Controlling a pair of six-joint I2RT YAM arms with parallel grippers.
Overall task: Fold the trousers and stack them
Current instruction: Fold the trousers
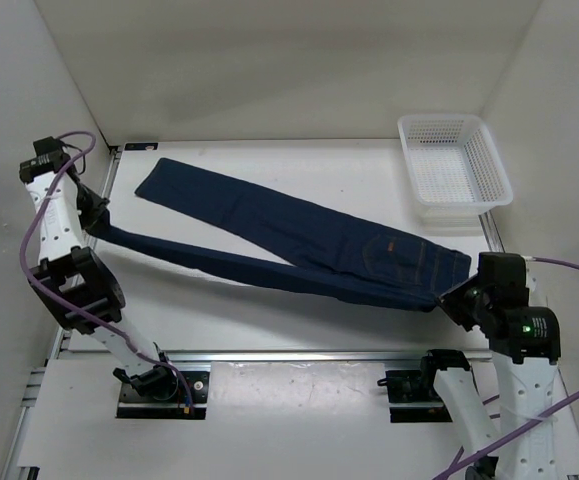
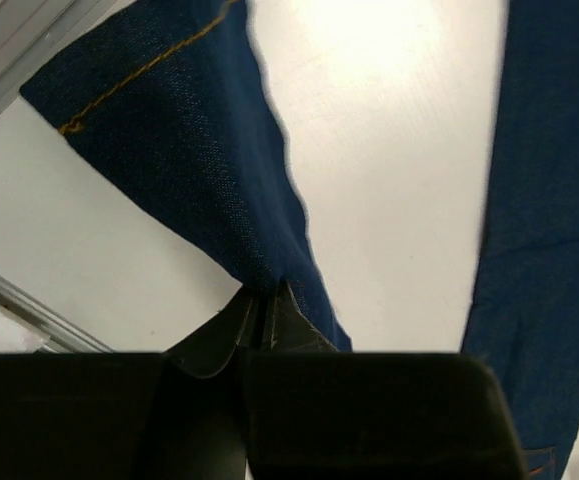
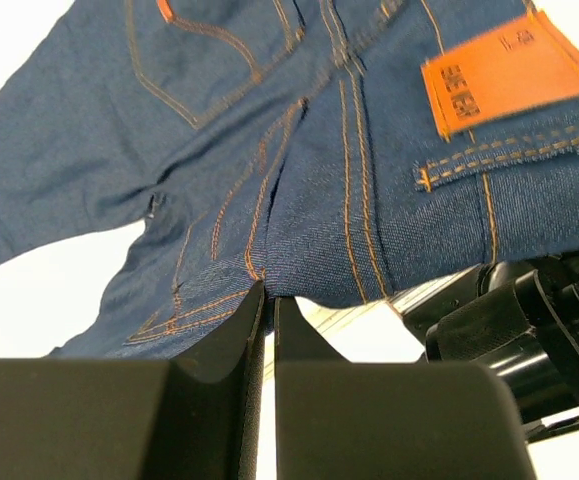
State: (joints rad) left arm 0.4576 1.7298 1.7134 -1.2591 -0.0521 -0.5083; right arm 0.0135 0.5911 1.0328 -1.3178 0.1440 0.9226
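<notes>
My left gripper carries the held leg end outward and down over the flat leg's hem (image 1: pixel 150 178) next and releases it, since the flat leg lies outward.
The trousers (image 1: pixel 299 235) are dark blue jeans with orange stitching, stretched across the table from left to right. My left gripper (image 1: pixel 102 225) is shut on the end of one leg at the far left, and that leg hangs taut above the table. In the left wrist view the denim (image 2: pixel 189 150) runs straight out of the closed left gripper (image 2: pixel 266 292). The other leg lies flat, with its hem towards the back left. My right gripper (image 1: pixel 447 297) is shut on the waist end at the right. The right wrist view shows the seat and leather patch (image 3: pixel 499 70) above the right gripper (image 3: pixel 270 298).
A white mesh basket (image 1: pixel 454 165) stands at the back right corner. White walls close in the table at the left, back and right. A metal rail (image 1: pixel 299 355) runs along the near edge. A black arm part (image 3: pixel 514 335) shows under the waistband.
</notes>
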